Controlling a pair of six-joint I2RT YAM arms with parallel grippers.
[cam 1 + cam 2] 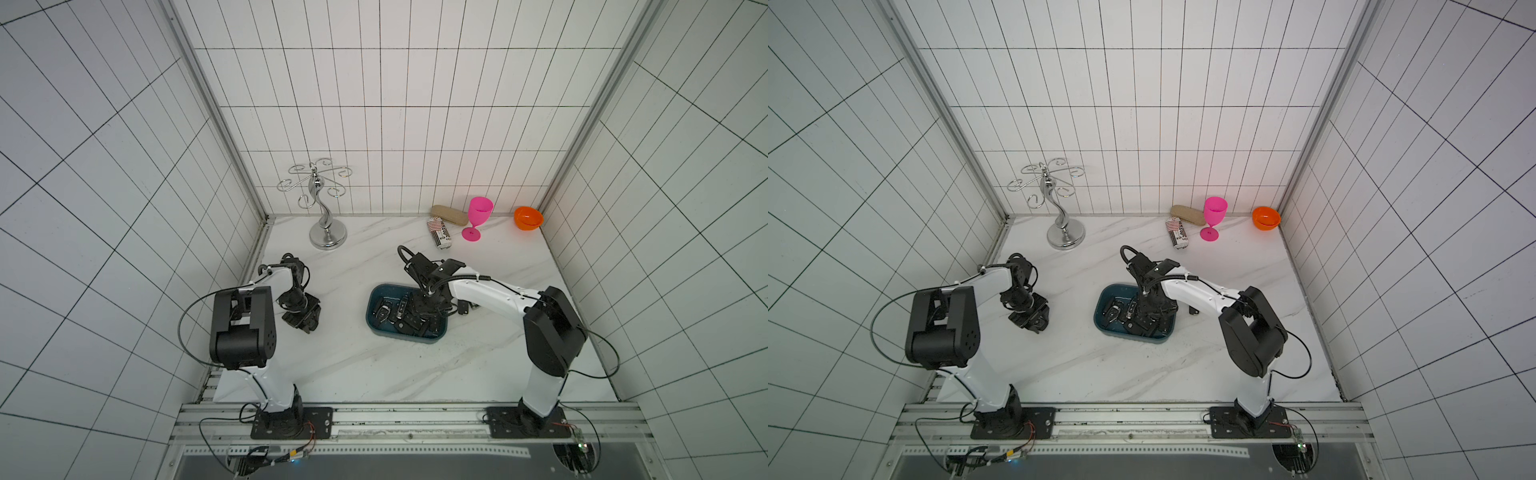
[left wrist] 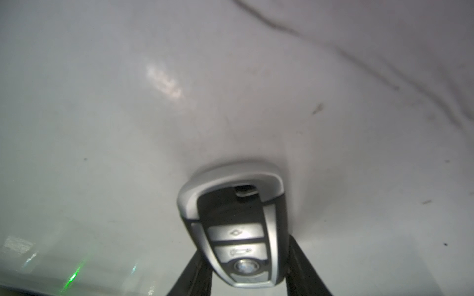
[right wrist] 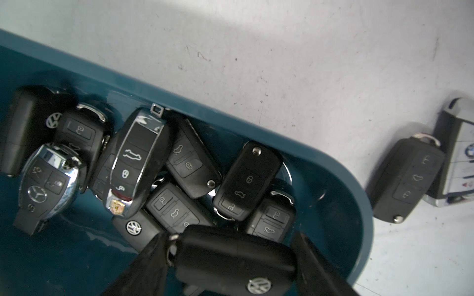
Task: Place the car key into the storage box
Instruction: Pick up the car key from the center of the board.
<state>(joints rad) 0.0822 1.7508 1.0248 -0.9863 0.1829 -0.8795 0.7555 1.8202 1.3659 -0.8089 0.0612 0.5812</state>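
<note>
My right gripper will next move down toward the pile of keys just below it and let go, because the black key already hangs inside the tub's rim.
My left gripper (image 1: 305, 322) (image 2: 243, 256) is low over the marble table, left of the storage box. It is shut on a car key (image 2: 230, 205), silver and black with buttons, with a finger against each long side. The storage box (image 1: 376, 328) (image 1: 1104, 324) is a shallow teal tub with several black and chrome keys in it. My right gripper (image 1: 428, 307) (image 3: 230, 246) hangs over the tub's right end, and its fingers (image 3: 151, 258) touch the two ends of a black key (image 3: 230, 261). That key sits above the pile.
Two more keys, a black one (image 3: 405, 176) and a silver one (image 3: 459, 159), lie on the table just right of the tub. Along the back wall stand a silver hook stand (image 1: 326, 216), a tan case (image 1: 449, 215), a can (image 1: 439, 235), a pink goblet (image 1: 478, 216) and an orange bowl (image 1: 528, 218).
</note>
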